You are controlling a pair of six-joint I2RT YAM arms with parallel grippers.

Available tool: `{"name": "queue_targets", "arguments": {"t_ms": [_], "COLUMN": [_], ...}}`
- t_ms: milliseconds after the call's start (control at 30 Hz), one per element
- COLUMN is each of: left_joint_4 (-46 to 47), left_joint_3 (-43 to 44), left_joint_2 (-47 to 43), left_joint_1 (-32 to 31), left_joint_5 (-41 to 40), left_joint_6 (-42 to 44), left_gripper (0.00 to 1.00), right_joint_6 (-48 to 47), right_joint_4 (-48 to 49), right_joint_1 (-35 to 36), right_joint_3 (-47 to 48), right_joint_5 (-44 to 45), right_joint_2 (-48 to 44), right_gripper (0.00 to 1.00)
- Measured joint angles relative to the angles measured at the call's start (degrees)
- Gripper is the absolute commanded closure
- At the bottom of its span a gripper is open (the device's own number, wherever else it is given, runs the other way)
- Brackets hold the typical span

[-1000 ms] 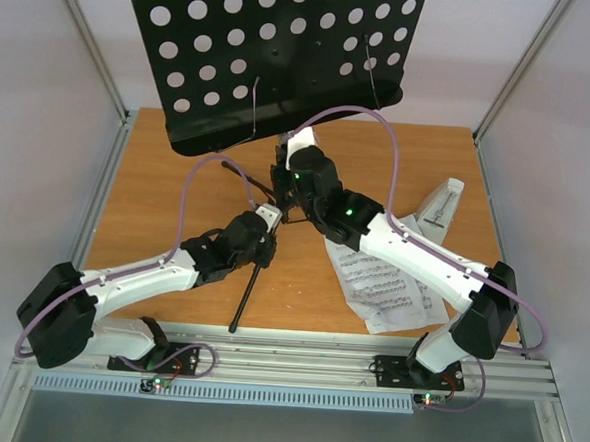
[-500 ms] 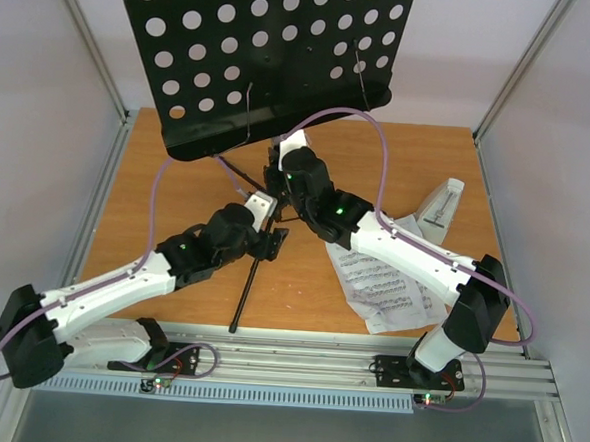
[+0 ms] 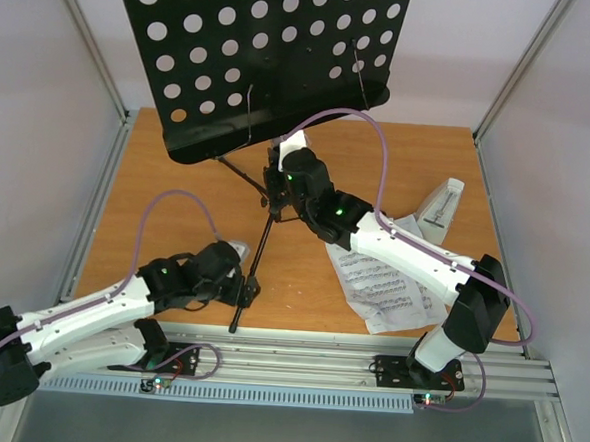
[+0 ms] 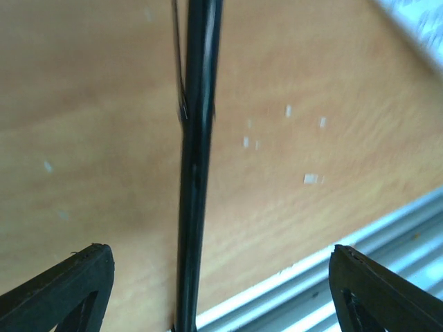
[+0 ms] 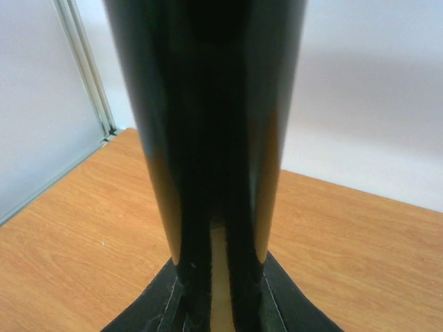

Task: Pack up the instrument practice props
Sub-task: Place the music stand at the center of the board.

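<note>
Next, my left gripper lowers and draws back onto the end of the near leg, since that end lies below and back of the open fingers.
The black music stand (image 3: 265, 59) stands upright at the back of the table, its round-holed desk tilted toward the camera. My right gripper (image 3: 274, 193) is shut on its pole (image 5: 221, 138) just above the leg hub. One thin leg (image 3: 252, 273) runs toward the near edge. My left gripper (image 3: 245, 288) hangs open over that leg (image 4: 194, 173), which passes between the fingers nearer the left one, touching neither. White sheet-music pages (image 3: 391, 287) lie crumpled under the right arm. The pale metronome (image 3: 438, 208) stands at the right.
An aluminium rail (image 3: 297, 353) borders the table's near edge, seen also as a rail (image 4: 360, 256) in the left wrist view. Metal frame posts (image 3: 90, 48) and white walls close in the sides. Purple cables (image 3: 370, 135) loop over both arms.
My left gripper opened, let go of the stand near its hub and drew back along the leg toward the near edge. The right gripper kept its hold; the desk shifted slightly.
</note>
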Motion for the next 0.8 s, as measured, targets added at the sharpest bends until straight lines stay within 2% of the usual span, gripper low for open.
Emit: {"name": "queue_targets", "arguments": {"t_ms": [133, 200, 300, 367, 500, 633, 733, 800], "left_joint_4": [-0.3, -0.2, 2.3, 5.2, 8.1, 11.1, 12.5, 12.9], "left_joint_3": [-3.8, -4.8, -6.9, -8.7, -9.5, -9.7, -10.2, -10.3], "left_joint_2": [3.0, 4.6, 5.2, 5.6, 8.5, 10.3, 11.6, 11.9], "left_joint_1": [-5.2, -7.2, -9.2, -9.8, -9.9, -10.3, -10.5, -10.7], "left_joint_5": [0.5, -0.5, -2.4, -3.5, -5.6, -6.7, -7.8, -8.4], "left_joint_6": [-4.3, -5.5, -6.1, -5.7, -5.6, -5.3, -5.0, -5.1], "left_gripper": [0.13, 0.18, 0.38, 0.48, 0.60, 0.78, 0.98, 1.00], "right_joint_6": [0.0, 0.0, 0.0, 0.0, 0.0, 0.0, 0.0, 0.0], "right_joint_4": [0.1, 0.2, 0.4, 0.5, 0.6, 0.6, 0.5, 0.5], "right_joint_1": [-0.3, -0.6, -0.8, -1.0, -1.1, -1.2, -1.2, -1.2], "right_joint_3": [-0.1, -0.3, -0.6, -0.8, -0.8, -0.8, -0.8, -0.9], "right_joint_5": [-0.7, -1.2, -1.6, -1.8, -2.2, -2.2, -2.3, -2.2], "right_joint_2": [0.0, 0.0, 0.0, 0.0, 0.0, 0.0, 0.0, 0.0], "right_gripper": [0.99, 0.99, 0.99, 0.99, 0.99, 0.99, 0.99, 0.99]}}
